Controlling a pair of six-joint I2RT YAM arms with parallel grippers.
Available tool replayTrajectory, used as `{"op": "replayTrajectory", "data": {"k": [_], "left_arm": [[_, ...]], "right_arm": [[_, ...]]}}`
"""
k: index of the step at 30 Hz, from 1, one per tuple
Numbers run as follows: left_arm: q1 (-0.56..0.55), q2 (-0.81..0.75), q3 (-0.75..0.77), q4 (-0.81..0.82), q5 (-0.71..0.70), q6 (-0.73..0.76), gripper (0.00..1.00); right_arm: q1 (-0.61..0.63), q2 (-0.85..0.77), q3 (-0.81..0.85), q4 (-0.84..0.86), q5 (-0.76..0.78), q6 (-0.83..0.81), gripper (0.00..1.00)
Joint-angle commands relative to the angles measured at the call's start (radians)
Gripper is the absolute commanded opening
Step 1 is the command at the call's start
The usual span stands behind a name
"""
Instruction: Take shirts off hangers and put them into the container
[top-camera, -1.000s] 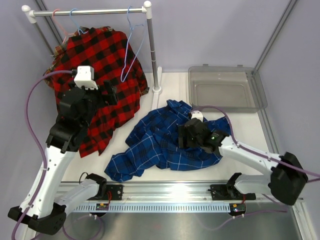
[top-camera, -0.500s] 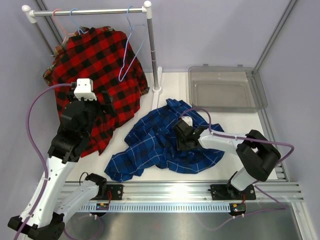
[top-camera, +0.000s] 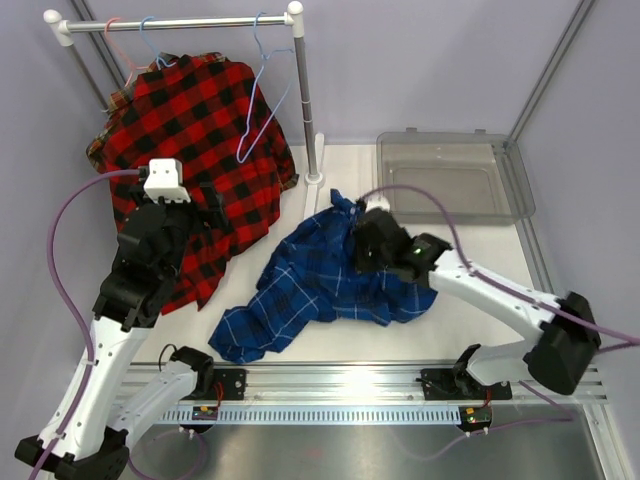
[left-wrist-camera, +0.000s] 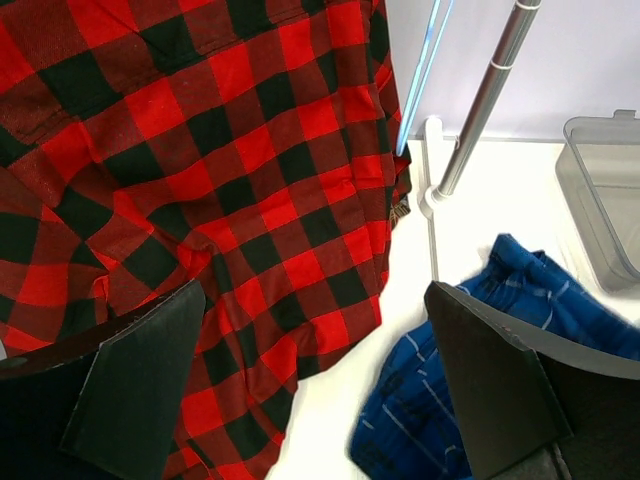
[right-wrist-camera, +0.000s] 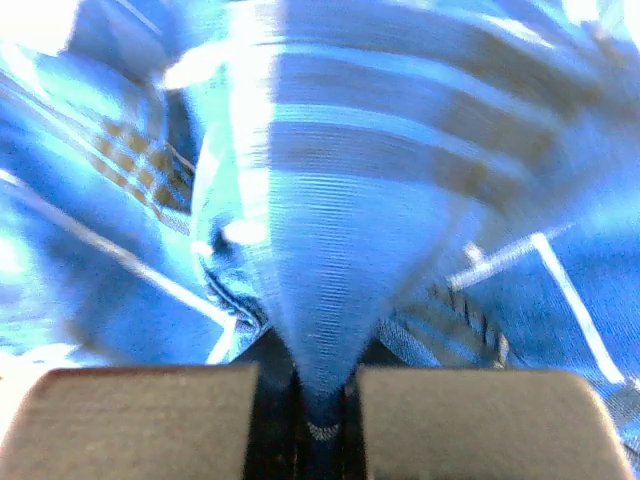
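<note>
The blue shirt is already off its hanger. My right gripper should therefore go up, carry the shirt outward over the grey container, then go down and let go of it inside.
The blue shirt lies crumpled on the table, off its hanger. My right gripper is shut on a fold of it near its far edge; in the right wrist view the blue cloth narrows into the closed jaws. The red-and-black shirt hangs on the rack, with a brown shirt peeking out behind it at the left. An empty light blue hanger dangles beside them. My left gripper is open in front of the red shirt's lower part, holding nothing. The grey container stands at the back right.
The rack's white-and-steel pole and its foot stand between the hanging shirts and the container. A pink hanger hook and a blue one sit on the top bar. Grey walls close in left, back and right.
My right gripper went from open to shut on the blue shirt and drew the fold up and toward the back. The left arm has shifted only slightly.
</note>
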Motion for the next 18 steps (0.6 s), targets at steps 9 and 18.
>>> {"op": "replayTrajectory", "data": {"k": [9, 18], "left_arm": [[0.003, -0.023, -0.016, 0.075, -0.024, 0.003, 0.99], [0.003, -0.017, -0.019, 0.075, -0.018, 0.0, 0.99]], "right_arm": [[-0.354, -0.055, 0.865, -0.14, 0.018, -0.183, 0.0], [-0.599, 0.176, 1.442, -0.13, 0.009, -0.223, 0.0]]}}
